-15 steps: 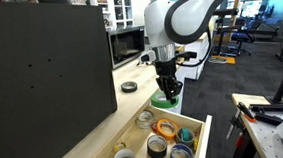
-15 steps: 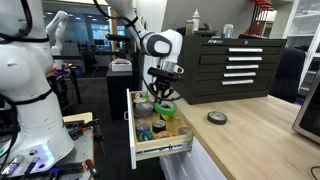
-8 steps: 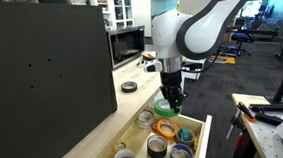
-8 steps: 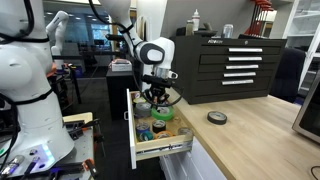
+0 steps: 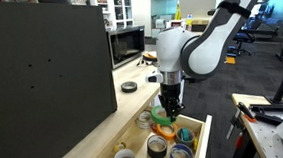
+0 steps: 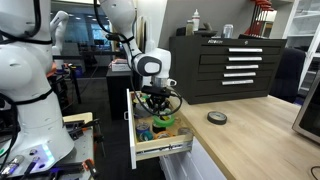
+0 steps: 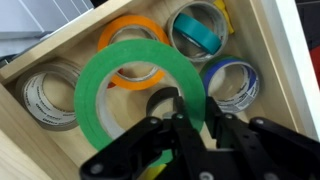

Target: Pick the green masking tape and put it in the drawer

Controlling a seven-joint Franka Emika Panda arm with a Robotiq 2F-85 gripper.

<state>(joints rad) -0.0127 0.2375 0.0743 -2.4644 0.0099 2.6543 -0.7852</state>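
Observation:
I should next lower the green ring in my gripper onto the orange roll in the open drawer. Then I should let go of the green ring's rim there.
My gripper (image 7: pixel 188 108) is shut on the rim of the green masking tape (image 7: pixel 105 85), a flat bright-green ring. It holds the ring over the open drawer (image 7: pixel 60 45), a pale wood box with several tape rolls inside. In both exterior views the gripper (image 5: pixel 164 112) (image 6: pixel 160 112) hangs low over the drawer (image 5: pixel 201 135) (image 6: pixel 160 148), with the green tape (image 5: pixel 161 116) (image 6: pixel 165 120) in its jaws. An orange roll (image 7: pixel 135 40) lies directly under the green ring.
The drawer holds a teal-lined roll (image 7: pixel 198 30), a blue roll (image 7: pixel 232 82) and a white roll (image 7: pixel 45 95). A dark ring (image 5: pixel 129 87) (image 6: pixel 216 118) lies on the wooden counter. A black cabinet (image 6: pixel 235 65) and a large dark panel (image 5: pixel 41 76) stand nearby.
My gripper has moved down and along over the drawer with the green tape in its jaws, ending lower over the rolls inside.

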